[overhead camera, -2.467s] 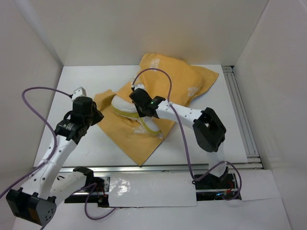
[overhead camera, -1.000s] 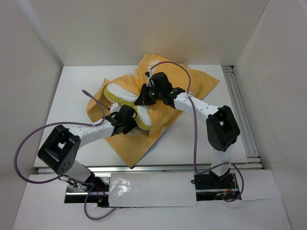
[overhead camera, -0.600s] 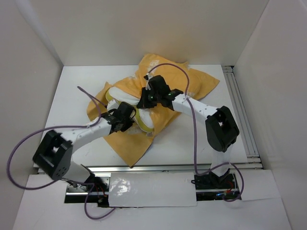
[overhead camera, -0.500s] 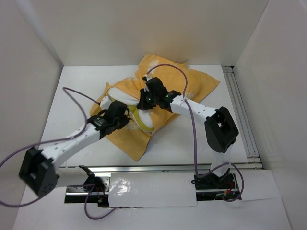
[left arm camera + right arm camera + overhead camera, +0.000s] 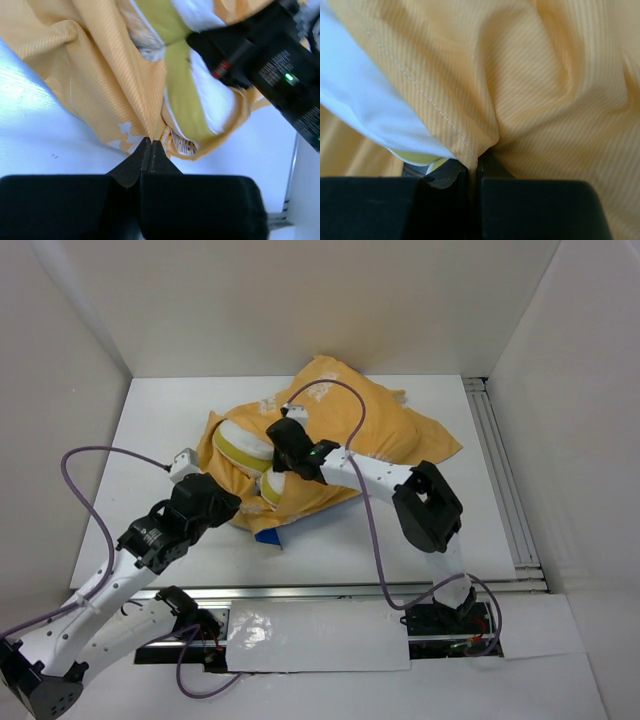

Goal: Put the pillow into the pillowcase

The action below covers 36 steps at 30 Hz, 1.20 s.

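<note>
I should next pull the orange fold of the pillowcase in my right gripper to the left in the top view, over the uncovered white pillow, and let go, since the pillow lies that way.
The pillowcase (image 5: 370, 430) lies orange side out in a bunched heap at the middle of the table, a small blue corner showing at its near edge. The white pillow (image 5: 243, 445) with its yellowish edge pokes out of the case's left mouth. My left gripper (image 5: 226, 505) is shut on the case's near hem (image 5: 150, 125), with the pillow's yellow band (image 5: 182, 95) just beyond. My right gripper (image 5: 280, 445) is shut on an orange fold of the pillowcase (image 5: 475, 150) at the mouth, beside white pillow fabric (image 5: 365, 105).
The white table (image 5: 150, 430) is walled in on three sides. A metal rail (image 5: 500, 470) runs along its right edge. Purple cables loop over both arms. The right arm's black wrist (image 5: 270, 60) sits close above the pillow.
My left arm has drawn back toward the near left, pulling the case hem with it. The case has bunched up over more of the pillow, and a blue corner has turned out.
</note>
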Motion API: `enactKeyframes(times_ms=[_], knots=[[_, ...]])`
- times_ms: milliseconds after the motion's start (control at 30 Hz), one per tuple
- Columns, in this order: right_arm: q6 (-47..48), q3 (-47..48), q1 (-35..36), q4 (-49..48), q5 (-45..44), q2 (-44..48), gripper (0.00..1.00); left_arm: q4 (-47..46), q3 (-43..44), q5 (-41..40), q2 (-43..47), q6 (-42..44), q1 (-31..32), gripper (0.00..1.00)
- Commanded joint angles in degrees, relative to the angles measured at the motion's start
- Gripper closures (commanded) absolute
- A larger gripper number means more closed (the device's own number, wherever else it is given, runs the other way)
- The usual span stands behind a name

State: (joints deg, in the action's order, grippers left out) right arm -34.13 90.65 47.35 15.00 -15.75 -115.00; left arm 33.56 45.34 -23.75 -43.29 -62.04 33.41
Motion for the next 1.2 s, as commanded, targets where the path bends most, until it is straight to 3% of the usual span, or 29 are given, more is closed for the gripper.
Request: enactKeyframes(times_ms=[0,100,233,433,467,500,600,633,700,733,767,900,1000,1033,1133,1167], knots=[[-4.3,2.5,0.8,5.8,-15.3,-8.2,1.0,-4.3,1.9,4.3,0.0,6.9,-0.4,1.0],[-4.9,8.1,3.4,8.9,-15.8,-13.1,1.0,-6.2,1.9,7.8,-1.3,7.7,-0.4,1.0],[-10.1,6.4,6.2,10.0,-21.2,-14.9,1.0,-7.8,6.6,8.4,-1.2,11.1,-0.4,1.0],[-10.2,1.5,7.6,3.6,-14.9,-12.7,1.0,-10.1,5.8,9.0,2.8,11.6,-0.4,1.0],[-9.5,-0.4,8.6,2.2,-14.9,-10.4,0.94,-10.1,5.2,9.0,2.8,10.7,-0.4,1.0],[-8.8,-1.1,8.6,0.2,-14.4,-9.3,0.75,-9.5,4.5,8.4,2.8,9.8,-0.4,1.0],[-3.7,-5.4,9.2,-2.8,-9.1,-2.6,0.43,-7.7,2.1,7.8,1.4,7.9,-0.4,1.0],[-1.1,-6.9,9.2,-5.9,-6.5,-0.6,0.27,-7.0,0.9,7.1,0.4,7.9,-0.4,1.0],[4.0,-10.7,8.6,-7.7,-1.1,5.4,0.2,-5.6,-0.3,6.4,-0.7,6.8,-0.4,1.0],[8.1,-12.2,8.6,-11.7,2.2,7.2,0.14,-5.0,-1.0,7.0,-0.7,6.2,-0.4,1.0],[13.6,-12.9,8.6,-11.8,6.0,8.7,0.0,-5.0,-2.4,8.2,-1.5,6.2,-0.4,1.0],[19.7,-10.9,8.6,-9.2,8.7,11.7,0.0,-4.5,-5.5,11.4,-2.9,6.2,-0.4,1.0],[25.7,-10.3,8.1,-10.4,11.9,13.3,0.0,-1.6,-6.8,12.1,-2.9,6.2,-0.4,0.79],[27.7,-10.3,8.1,-11.7,12.9,13.3,0.0,-0.4,-6.8,12.1,-2.9,5.3,-0.4,0.58],[34.5,-7.3,8.1,-11.7,17.0,11.0,0.0,4.6,-6.8,8.4,-1.6,1.8,-0.4,0.36],[37.0,-6.2,8.1,-12.2,17.0,10.2,0.0,5.7,-6.3,7.1,-0.8,0.6,-0.4,0.21]])
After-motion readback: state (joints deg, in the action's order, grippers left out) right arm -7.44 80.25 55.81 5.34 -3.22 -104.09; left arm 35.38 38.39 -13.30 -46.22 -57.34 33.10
